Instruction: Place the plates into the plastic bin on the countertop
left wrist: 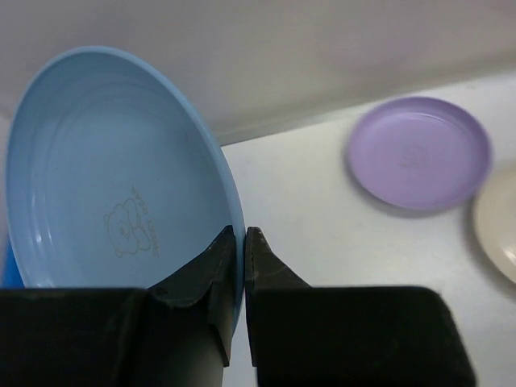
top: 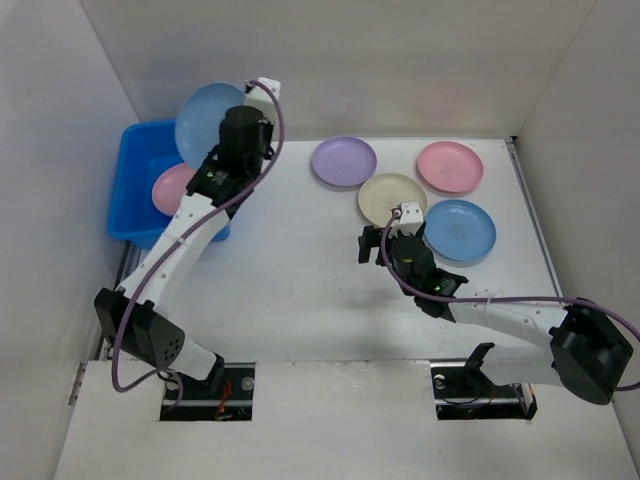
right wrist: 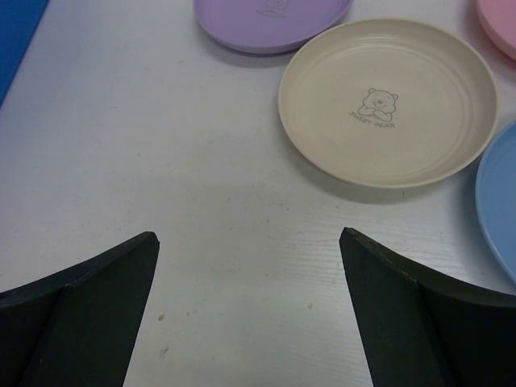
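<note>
My left gripper needs to turn toward the bin and then go down over the pink plate inside (top: 172,190), because the light blue plate is still too high and too far to the right to be let go.
My left gripper (top: 232,118) is shut on the rim of a light blue plate (top: 205,120), held tilted on edge above the blue plastic bin (top: 138,180); the grip shows in the left wrist view (left wrist: 242,235) on that plate (left wrist: 113,177). A pink plate (top: 172,188) lies in the bin. On the countertop (top: 300,270) lie a purple plate (top: 343,161), a cream plate (top: 391,198), a pink plate (top: 450,165) and a blue plate (top: 460,230). My right gripper (top: 385,243) is open and empty, just short of the cream plate (right wrist: 387,101).
White walls close in the counter at the back and both sides. The bin stands against the left wall. The purple plate (right wrist: 270,20) and the blue plate's edge (right wrist: 496,201) flank the cream one in the right wrist view.
</note>
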`<state>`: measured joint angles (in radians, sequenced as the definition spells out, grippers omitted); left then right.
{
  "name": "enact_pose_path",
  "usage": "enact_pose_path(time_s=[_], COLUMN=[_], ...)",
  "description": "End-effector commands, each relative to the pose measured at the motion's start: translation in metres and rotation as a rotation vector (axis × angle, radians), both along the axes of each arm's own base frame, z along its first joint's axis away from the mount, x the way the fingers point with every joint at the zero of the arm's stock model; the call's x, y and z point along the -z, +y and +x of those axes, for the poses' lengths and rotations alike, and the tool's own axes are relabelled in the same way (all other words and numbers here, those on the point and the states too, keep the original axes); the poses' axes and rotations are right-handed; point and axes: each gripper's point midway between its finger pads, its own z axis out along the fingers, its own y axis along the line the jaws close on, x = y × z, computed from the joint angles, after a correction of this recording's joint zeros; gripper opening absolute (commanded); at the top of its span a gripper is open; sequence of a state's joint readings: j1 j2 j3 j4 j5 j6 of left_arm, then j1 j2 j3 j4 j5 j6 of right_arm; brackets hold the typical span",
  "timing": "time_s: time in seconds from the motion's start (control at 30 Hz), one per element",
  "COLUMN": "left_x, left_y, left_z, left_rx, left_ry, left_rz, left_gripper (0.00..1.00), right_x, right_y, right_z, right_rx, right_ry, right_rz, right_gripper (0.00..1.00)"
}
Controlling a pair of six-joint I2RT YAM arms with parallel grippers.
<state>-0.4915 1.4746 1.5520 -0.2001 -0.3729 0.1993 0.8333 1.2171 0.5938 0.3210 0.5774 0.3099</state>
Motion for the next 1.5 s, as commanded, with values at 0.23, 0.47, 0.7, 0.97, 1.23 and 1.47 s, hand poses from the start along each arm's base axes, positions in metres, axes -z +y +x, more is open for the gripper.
enact_pose_path(time_s=[0.23,0.47,0.7,0.97,1.23,1.47], left_x=[0.055,0.107,0.141,0.166,0.182,0.127], left_y=[0.123,0.161,0.172,0.179,0.187,0.170], left_z=[0.070,0.105,0.125,0.139,0.141,0.134], left_rx=[-0.280,-0.367,-0.373,-0.364,-0.384,-0.348], left_ry=[0.089,0.134,0.175,0.193,0.195,0.088], left_rz=[-0.016,-0.102,-0.113,-0.143,-0.157,-0.179], left_gripper=[0.02,0.00,0.01,0.04,0.21,0.53], right_x=[-0.010,0.005,0.014,0.021,0.022,0.023], right_y=[0.011,0.017,0.021,0.023,0.025,0.026], right_z=[0.003,0.008,0.010,0.012,0.014,0.015], right_rx=[-0.007,-0.018,-0.022,-0.023,-0.024,-0.023], right_ry=[-0.027,0.006,0.024,0.036,0.039,0.040], right_rz=[0.020,-0.016,-0.037,-0.057,-0.063,-0.066], right_gripper=[1.00,1.00,1.00,1.00,1.00,1.00])
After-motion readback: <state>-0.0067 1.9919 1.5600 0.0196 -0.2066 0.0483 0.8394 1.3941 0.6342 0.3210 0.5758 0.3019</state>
